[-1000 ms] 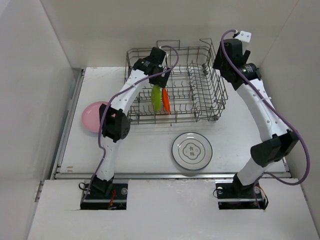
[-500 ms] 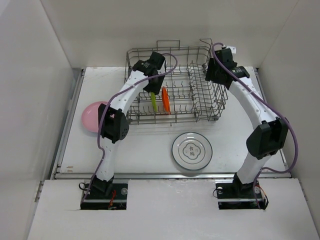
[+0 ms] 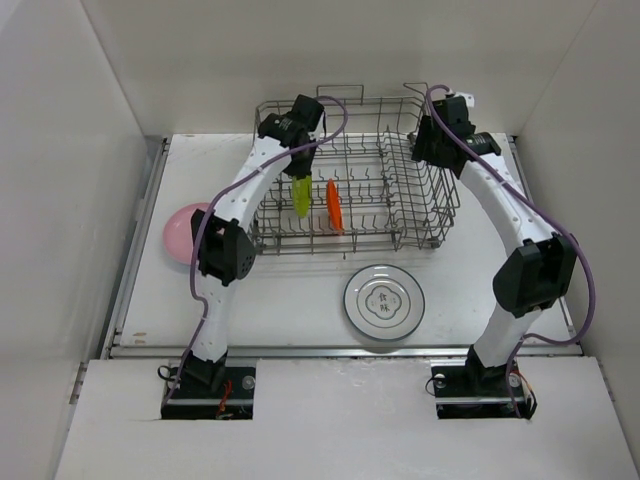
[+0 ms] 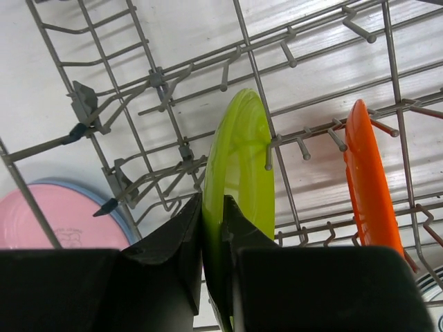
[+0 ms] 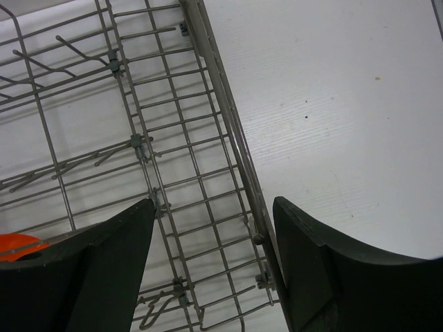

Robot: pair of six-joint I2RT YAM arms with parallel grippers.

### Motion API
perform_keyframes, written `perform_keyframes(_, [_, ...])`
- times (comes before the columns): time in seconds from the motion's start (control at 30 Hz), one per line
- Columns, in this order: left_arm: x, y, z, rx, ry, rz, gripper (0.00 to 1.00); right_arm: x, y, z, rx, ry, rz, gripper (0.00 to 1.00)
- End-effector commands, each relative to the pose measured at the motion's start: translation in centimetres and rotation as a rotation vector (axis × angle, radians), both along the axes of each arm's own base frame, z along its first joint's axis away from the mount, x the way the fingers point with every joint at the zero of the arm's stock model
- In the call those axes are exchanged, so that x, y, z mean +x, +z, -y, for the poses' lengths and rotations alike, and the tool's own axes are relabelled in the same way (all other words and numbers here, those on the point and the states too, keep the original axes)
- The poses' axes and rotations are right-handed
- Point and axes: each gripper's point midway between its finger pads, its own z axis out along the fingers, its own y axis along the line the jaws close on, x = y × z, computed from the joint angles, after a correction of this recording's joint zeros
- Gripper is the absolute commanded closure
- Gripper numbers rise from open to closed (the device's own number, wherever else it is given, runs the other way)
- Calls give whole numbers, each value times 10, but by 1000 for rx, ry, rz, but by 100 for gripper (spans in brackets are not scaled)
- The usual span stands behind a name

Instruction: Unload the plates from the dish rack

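Note:
Next, my left gripper will rise clear of the dish rack's wires, come back, then tilt and lower over the table (image 3: pixel 289 303) beside the white plate, because that spot lies bare.
The grey wire dish rack (image 3: pixel 432 200) stands at the back of the table. A lime green plate (image 3: pixel 301 196) stands on edge among its tines, with an orange plate (image 3: pixel 333 205) upright just to its right. My left gripper (image 4: pixel 212 207) reaches down from above and is shut on the lime plate's (image 4: pixel 242 159) top rim, one finger on each face. The orange plate (image 4: pixel 370 187) stands free. My right gripper (image 5: pixel 213 207) is open above the rack's right wall (image 5: pixel 228 124), whose top wire runs between the fingers without touching them.
A pink plate (image 3: pixel 183 232) lies flat on the table left of the rack, with a blue edge showing under it (image 4: pixel 104 200). A white grey-rimmed plate (image 3: pixel 384 300) with a printed centre lies in front of the rack. White walls enclose the table on three sides.
My left gripper closed on the lime plate, which now stands slightly further left. My right arm dropped from above the back right corner to the rack's right wall.

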Motion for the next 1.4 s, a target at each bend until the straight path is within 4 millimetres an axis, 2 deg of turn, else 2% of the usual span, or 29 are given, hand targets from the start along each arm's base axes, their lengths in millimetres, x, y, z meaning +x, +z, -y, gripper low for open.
perform_keyframes(0.0, [-6,105,12,-129,-39,247,100,3,25,-3,33,16,78,25])
perform_keyframes(0.13, [-11,157,-4,-124,-24,384,100,1,37,-4,45,23,104,25])
perform_keyframes(0.2, [-23,177,-13,-132,-17,413,100,-4,49,-5,54,43,125,25])
perform_keyframes(0.23, [-31,177,-17,-123,-17,397,100,-4,48,-8,63,56,122,25])
perform_keyframes(0.27, [-38,180,-18,-138,-15,389,100,-8,63,-13,83,91,149,25])
perform_keyframes(0.3, [-51,192,-22,-158,-25,401,100,-11,67,-15,93,103,157,25])
perform_keyframes(0.33, [-60,192,-20,-198,-49,376,100,-14,73,-20,91,129,166,25])
perform_keyframes(0.37, [-68,184,-22,-210,-67,333,100,-16,79,-25,87,147,185,25])
perform_keyframes(0.43, [-87,193,-27,-283,-94,314,100,-24,89,-29,83,169,204,25])
perform_keyframes(0.47, [-96,184,-26,-327,-136,249,100,-25,89,-33,74,184,203,25])
perform_keyframes(0.53, [-120,181,-22,-345,-278,205,100,-35,102,-44,75,220,231,25])
perform_keyframes(0.57, [-140,166,-10,-387,-384,117,100,-37,98,-50,74,234,220,25])
perform_keyframes(0.6, [-159,153,-8,-395,-453,38,100,-45,99,-63,83,270,221,25])
perform_keyframes(0.67, [-192,138,-6,-422,-578,-51,100,-57,101,-76,92,312,223,25])
perform_keyframes(0.7, [-209,109,-2,-415,-644,-144,100,-61,100,-85,104,343,224,25])
perform_keyframes(0.73, [-218,94,-3,-401,-662,-188,100,-70,97,-100,115,387,222,25])
perform_keyframes(0.8, [-231,68,-3,-386,-680,-255,100,-78,92,-117,130,439,218,25])
perform_keyframes(0.83, [-240,39,-4,-371,-687,-328,100,-84,85,-132,141,486,204,25])
perform_keyframes(0.9, [-248,17,-5,-359,-694,-382,100,-90,88,-147,163,519,213,25])
perform_keyframes(0.93, [-253,0,-9,-350,-698,-416,100,-91,78,-160,163,549,186,25])
perform_keyframes(1.0, [-258,-17,-9,-337,-720,-449,100,-91,73,-170,190,553,169,28])
perform_keyframes(1.03, [-264,-32,-14,-304,-723,-476,100,-93,67,-178,188,570,155,30])
perform_keyframes(1.07, [-255,-42,-11,-274,-734,-434,100,-94,67,-189,217,596,153,34])
perform_keyframes(1.1, [-250,-51,-14,-243,-709,-421,100,-91,54,-195,215,607,120,36])
perform_keyframes(1.17, [-238,-72,-20,-166,-693,-392,100,-91,43,-209,242,633,86,43])
perform_keyframes(1.23, [-239,-86,-23,-147,-682,-432,100,-85,33,-224,261,670,54,44])
perform_keyframes(1.3, [-244,-101,-27,-138,-691,-456,89,-82,26,-231,270,689,35,44])
perform_keyframes(1.37, [-245,-115,-32,-111,-694,-465,84,-78,13,-238,277,690,4,44])
